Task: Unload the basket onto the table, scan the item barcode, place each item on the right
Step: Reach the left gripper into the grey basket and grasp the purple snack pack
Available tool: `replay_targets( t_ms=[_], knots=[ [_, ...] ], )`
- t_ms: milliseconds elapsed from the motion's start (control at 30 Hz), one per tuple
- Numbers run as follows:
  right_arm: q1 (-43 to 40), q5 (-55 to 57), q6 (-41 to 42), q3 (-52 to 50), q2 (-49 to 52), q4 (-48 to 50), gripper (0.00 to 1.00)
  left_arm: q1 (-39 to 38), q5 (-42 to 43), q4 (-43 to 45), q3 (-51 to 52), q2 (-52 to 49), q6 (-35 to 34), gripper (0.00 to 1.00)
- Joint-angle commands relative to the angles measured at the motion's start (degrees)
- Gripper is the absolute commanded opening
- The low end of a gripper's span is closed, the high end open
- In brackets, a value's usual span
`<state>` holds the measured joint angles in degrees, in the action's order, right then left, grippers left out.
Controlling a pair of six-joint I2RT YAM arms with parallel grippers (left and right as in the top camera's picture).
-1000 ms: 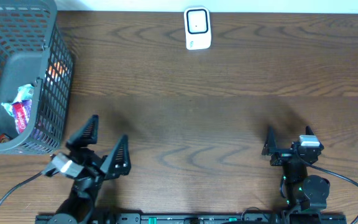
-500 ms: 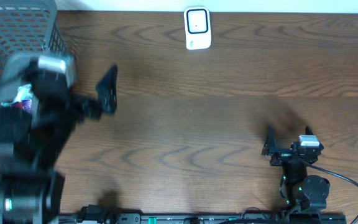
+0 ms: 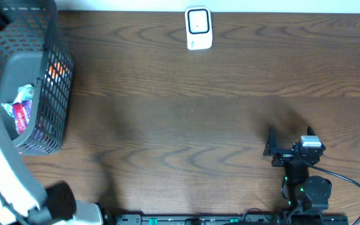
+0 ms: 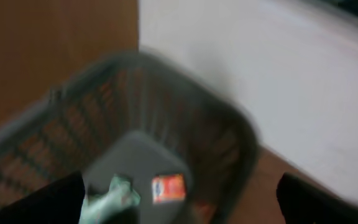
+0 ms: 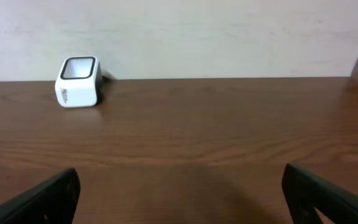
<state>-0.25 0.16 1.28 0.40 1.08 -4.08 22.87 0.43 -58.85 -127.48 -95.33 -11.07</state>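
I will next move my left gripper back and down into the basket onto the magenta packet, because that packet lies nearer my base than the gripper and well below it.
A dark mesh basket at the table's left end holds the items: a white-green packet, a magenta one and an orange one. The blurred left wrist view looks down into the basket at the pale green packet and a red-orange packet. My left gripper hangs open above them, holding nothing. The white barcode scanner stands at the far edge, also in the right wrist view. My right gripper rests open and empty near the front right.
The left arm's white link rises along the left edge beside the basket. Brown wooden table runs between basket and right arm. A pale wall stands behind the scanner.
The left arm has swung up from the front left of the table to above the basket, jaws still open. The right arm has not moved.
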Motion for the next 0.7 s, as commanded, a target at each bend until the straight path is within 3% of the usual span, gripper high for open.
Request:
replay_targets(
  t_ms=[0,300,667],
  knots=[
    [-0.1,-0.1,0.8,-0.1,-0.2,-0.2,0.99,3.9,5.3,-4.9,-1.4,-3.9,-3.6,0.98],
    [-0.1,-0.1,0.8,-0.1,-0.2,-0.2,0.99,13.1,2.7,-21.3,-1.0,-13.7,-4.5,0.98],
    [-0.1,-0.1,0.8,-0.1,-0.2,-0.2,0.99,12.4,1.6,-30.9,1.2,-20.6,-5.2,0.99]
  ],
)
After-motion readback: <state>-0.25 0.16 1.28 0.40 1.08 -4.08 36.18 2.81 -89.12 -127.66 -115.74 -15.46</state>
